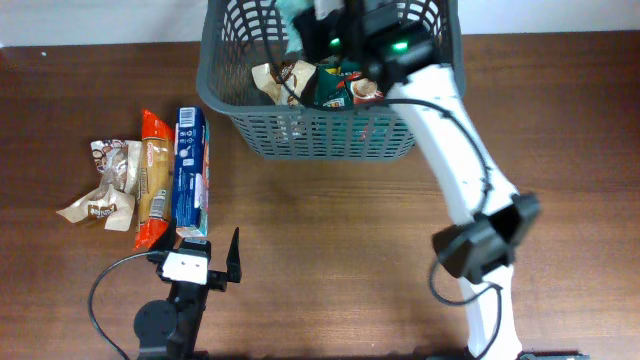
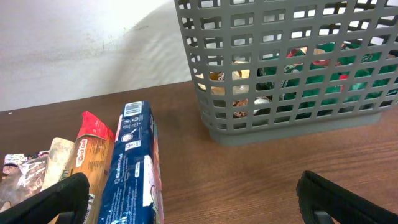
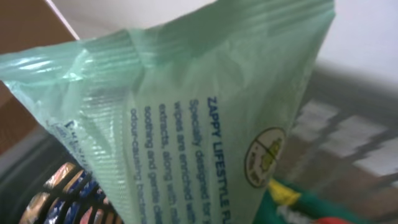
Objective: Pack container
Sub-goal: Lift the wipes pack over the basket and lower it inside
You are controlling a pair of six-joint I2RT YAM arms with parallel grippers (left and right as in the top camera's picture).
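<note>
The right gripper moves over to the basket's end nearest the blue packet next, lowers inside and releases the wipes packet, since the packet is still held up high and has to go into the basket.
The container [image 1: 330,135], a dark grey lattice basket, stands at the table's far edge and also shows in the left wrist view [image 2: 280,68]. Snack packets [image 1: 285,80] lie inside it. My right gripper [image 1: 320,18] reaches in over the rim from above. A pale green wipes packet [image 3: 205,118] fills the right wrist view and hides the fingers; it hangs from the shut gripper over the basket's inside. My left gripper [image 2: 196,205] stands wide open low over the table near the front edge [image 1: 212,245]. It holds nothing, and a blue packet [image 2: 132,168] lies just inside its left finger.
Left of the basket lie a blue packet [image 1: 191,170], an orange-red biscuit packet [image 1: 152,180] and crumpled brown-and-white snack packets [image 1: 105,180] side by side. The right arm's white links [image 1: 460,170] cross the table's right half. Bare wood lies between the packets and the basket.
</note>
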